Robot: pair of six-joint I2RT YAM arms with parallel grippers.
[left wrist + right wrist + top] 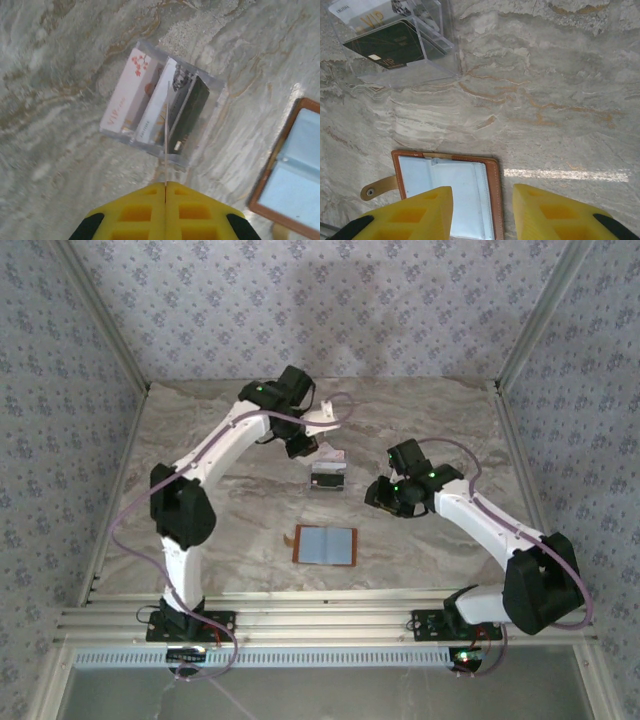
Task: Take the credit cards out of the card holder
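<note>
I should next turn my left gripper in line with the box and lower it to the gap between the whitish-pink and white cards, because the card it holds is still at an angle to the box and not yet over that gap.
The card holder (326, 545) lies open and flat on the marble table, orange-brown with a pale blue lining (445, 190). My left gripper (165, 184) is shut on a thin credit card (166, 130), seen edge-on and hanging over a clear plastic box (165, 100). In that box stand a whitish-pink card (127, 90), a white card (156, 105) and a black card (190, 117). My right gripper (482, 210) is open above the card holder's right edge, with nothing between its fingers. In the top view it hovers right of the box (385, 495).
The clear box (328, 478) sits just beyond the card holder, mid-table. Patterned walls close in the table at the back and both sides. The card holder's strap (377, 187) sticks out on its left.
</note>
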